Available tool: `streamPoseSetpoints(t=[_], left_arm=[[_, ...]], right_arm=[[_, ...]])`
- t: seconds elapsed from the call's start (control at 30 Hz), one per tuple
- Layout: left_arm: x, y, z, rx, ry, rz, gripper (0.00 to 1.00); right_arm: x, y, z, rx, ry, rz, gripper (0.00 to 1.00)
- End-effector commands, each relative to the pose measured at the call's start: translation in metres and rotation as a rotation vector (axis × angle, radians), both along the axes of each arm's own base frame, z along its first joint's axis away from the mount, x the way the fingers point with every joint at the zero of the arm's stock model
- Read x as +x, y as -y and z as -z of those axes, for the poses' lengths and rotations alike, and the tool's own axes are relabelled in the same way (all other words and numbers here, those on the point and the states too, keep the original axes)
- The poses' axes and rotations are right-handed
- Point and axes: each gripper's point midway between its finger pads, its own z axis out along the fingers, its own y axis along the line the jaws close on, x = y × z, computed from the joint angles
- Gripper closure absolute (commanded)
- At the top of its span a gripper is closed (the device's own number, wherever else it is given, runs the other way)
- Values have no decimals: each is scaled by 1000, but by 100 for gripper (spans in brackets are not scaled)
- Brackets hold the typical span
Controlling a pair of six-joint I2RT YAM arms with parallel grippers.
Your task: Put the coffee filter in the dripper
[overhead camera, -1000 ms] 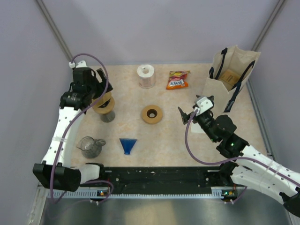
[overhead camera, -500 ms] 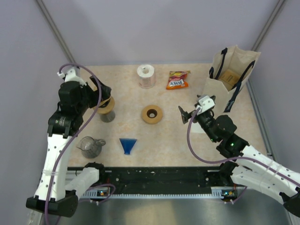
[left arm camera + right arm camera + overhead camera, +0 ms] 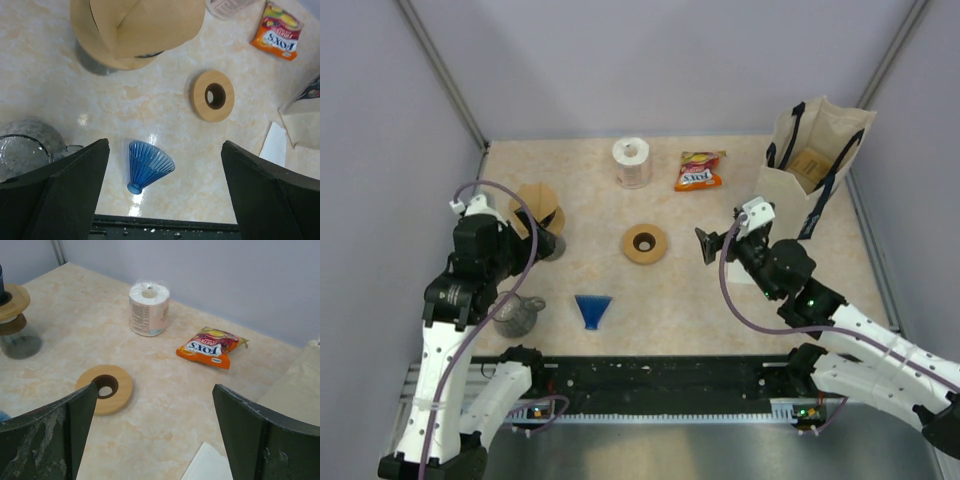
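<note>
Next, my right gripper moves down and to the left in the top view onto the wooden ring's cloth-bag side (image 3: 660, 243) (image 3: 125, 389), since the ring's open hole admits one finger.
A blue ribbed dripper (image 3: 592, 308) lies on its side near the table's front; it also shows in the left wrist view (image 3: 148, 165). Tan paper coffee filters (image 3: 537, 206) sit on a glass jar at the left, and fill the top of the left wrist view (image 3: 140, 27). My left gripper (image 3: 532, 243) is open and empty, above the table between the jar and the dripper (image 3: 165, 148). My right gripper (image 3: 717, 239) is open and empty, right of a wooden ring (image 3: 645, 244), with its jaws wide apart in the right wrist view (image 3: 155, 390).
A glass pitcher (image 3: 515, 313) stands front left. A toilet roll (image 3: 632, 162) and an orange snack bag (image 3: 700, 170) lie at the back. A canvas tote bag (image 3: 810, 160) stands at the right, with a flat white paper (image 3: 207, 465) beside it.
My left arm has pulled back from the filter jar toward the near edge, uncovering the filters. My right gripper has shifted slightly left.
</note>
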Motion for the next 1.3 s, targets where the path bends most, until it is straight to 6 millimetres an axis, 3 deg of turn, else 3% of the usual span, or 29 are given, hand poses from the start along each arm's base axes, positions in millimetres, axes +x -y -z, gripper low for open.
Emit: streamPoseSetpoints(t=[0.0,0.1,0.3,0.7,1.1,1.27], left_arm=[[-8,24,27,-69,-89,118,1],[-12,42,37,-119,-104,216,1],[-8,68,51,-212,-121,324,1],[15,153,74,-258,-143,580,1],[19,156,88,-211,-179,589,1],[18,154,90,-205,-175,585,1]], right_arm=[[2,-3,-9,71,-51,9,1],[5,-8,6,118,-141,3,1],[29,-27,51,284,-437,27,1],[74,-86,140,242,-762,66,2],[112,-121,204,121,-865,78,16],[115,-122,224,79,-898,102,22]])
